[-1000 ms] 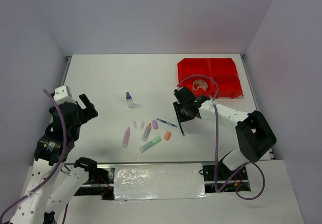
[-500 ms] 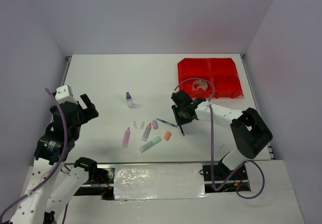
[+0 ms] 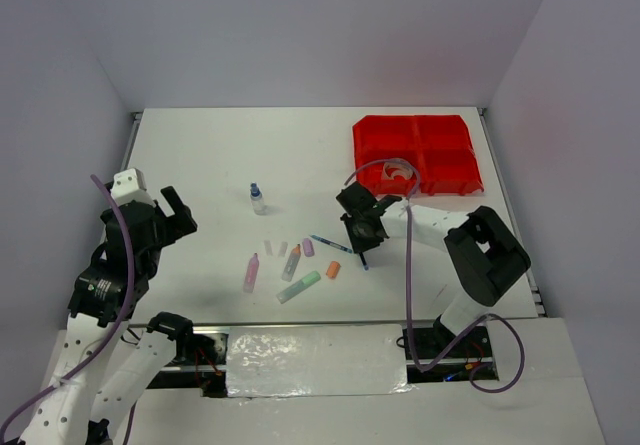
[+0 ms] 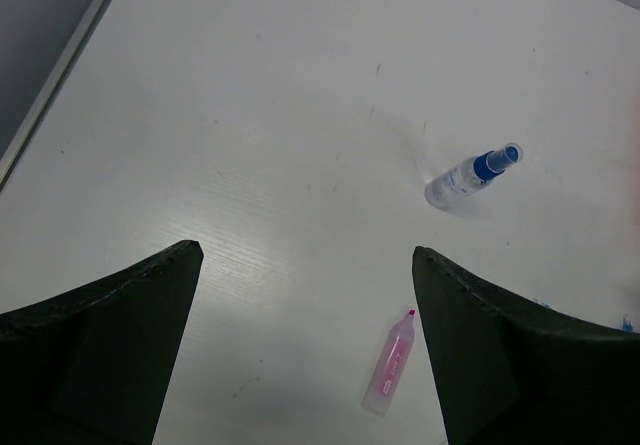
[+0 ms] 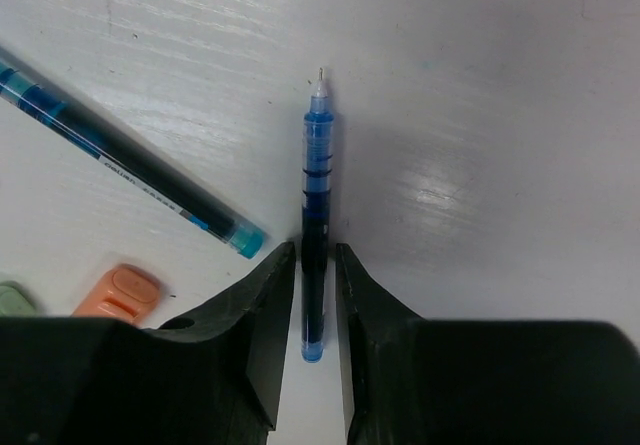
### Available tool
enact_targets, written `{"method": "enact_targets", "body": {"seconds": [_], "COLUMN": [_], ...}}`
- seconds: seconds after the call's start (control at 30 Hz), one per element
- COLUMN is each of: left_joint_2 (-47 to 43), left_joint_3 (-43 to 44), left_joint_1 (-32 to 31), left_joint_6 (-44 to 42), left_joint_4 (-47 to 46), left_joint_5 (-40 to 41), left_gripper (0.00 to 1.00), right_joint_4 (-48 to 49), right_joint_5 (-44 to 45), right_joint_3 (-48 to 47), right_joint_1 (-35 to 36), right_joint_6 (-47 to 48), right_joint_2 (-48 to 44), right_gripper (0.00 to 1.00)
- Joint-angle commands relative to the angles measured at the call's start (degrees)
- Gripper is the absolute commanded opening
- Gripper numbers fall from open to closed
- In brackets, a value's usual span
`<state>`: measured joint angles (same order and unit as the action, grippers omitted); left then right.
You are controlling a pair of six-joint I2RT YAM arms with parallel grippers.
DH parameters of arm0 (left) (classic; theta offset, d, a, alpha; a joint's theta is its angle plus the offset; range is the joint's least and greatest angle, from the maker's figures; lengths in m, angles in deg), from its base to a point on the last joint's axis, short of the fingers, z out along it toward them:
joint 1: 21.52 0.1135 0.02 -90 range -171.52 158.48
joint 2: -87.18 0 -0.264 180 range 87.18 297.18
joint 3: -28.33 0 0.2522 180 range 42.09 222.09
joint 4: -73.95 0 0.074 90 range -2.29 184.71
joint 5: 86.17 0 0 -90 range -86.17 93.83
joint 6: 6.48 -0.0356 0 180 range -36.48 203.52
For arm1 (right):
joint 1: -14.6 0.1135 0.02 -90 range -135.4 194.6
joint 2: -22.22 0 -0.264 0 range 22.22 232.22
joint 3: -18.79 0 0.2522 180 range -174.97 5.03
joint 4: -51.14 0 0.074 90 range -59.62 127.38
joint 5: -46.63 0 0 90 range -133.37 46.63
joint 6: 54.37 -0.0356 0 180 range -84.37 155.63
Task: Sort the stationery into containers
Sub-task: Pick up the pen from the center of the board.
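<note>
The left gripper will go across and down around the clear piece nearer the pink highlighter, because that piece is below it and to its right in the top view.
The red bins [image 3: 360, 130] stand at the back right, with a tape roll [image 3: 398, 173] in the near-left one. My right gripper [image 3: 362, 235] is low on the table; in the right wrist view its jaws [image 5: 315, 250] straddle a thin blue pen [image 5: 317, 165] with slim gaps on both sides. A dark teal-ended pen [image 5: 120, 155] and an orange piece [image 5: 118, 293] lie to its left. A pink highlighter [image 3: 250, 272], an orange-tipped highlighter [image 3: 291, 262], a green highlighter [image 3: 299, 286], a purple piece [image 3: 308, 248] and a blue-capped bottle [image 3: 257, 198] lie mid-table. My left gripper [image 4: 307, 253] is open and empty, raised at the left.
Two tiny clear pieces [image 3: 275, 248] lie just behind the highlighters. The left wrist view shows the bottle [image 4: 470, 175] and the pink highlighter [image 4: 390, 375] on bare white table. Grey walls close in the table on three sides.
My right gripper has moved a little to the left and come down over the blue pen. The left arm has barely moved.
</note>
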<state>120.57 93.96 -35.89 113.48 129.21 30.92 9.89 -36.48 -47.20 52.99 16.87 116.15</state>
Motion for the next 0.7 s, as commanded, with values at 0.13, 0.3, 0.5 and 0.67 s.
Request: {"method": "enact_targets", "body": {"seconds": [0.13,0.3,0.5,0.67], "left_joint_2": [-0.4,0.0,6.9,19.1], "left_joint_3": [0.4,0.7,-0.2,-4.1], "left_joint_1": [0.3,0.3,0.0,-10.5], "left_joint_6": [-0.9,-0.5,5.3,14.0], "left_joint_4": [-2.9,-4.1,-10.4,-16.1], "left_joint_5": [0.0,-3.0,-18.7,-13.6], "left_gripper": [0.99,0.99,0.99,0.98], "right_joint_4": [1.6,1.0,-3.6,-6.6], "right_joint_5": [0.7,0.5,4.6,5.5], "right_joint_3": [0.5,0.8,-1.1,-1.7], "right_joint_1": [0.5,0.4,0.3,0.5], "right_joint_6": [-0.3,-0.7,-2.2,-1.7], "right_joint_2": [4.1,-0.1,-10.9,-21.5], "right_gripper": [0.16,0.01,0.00,0.00]}}
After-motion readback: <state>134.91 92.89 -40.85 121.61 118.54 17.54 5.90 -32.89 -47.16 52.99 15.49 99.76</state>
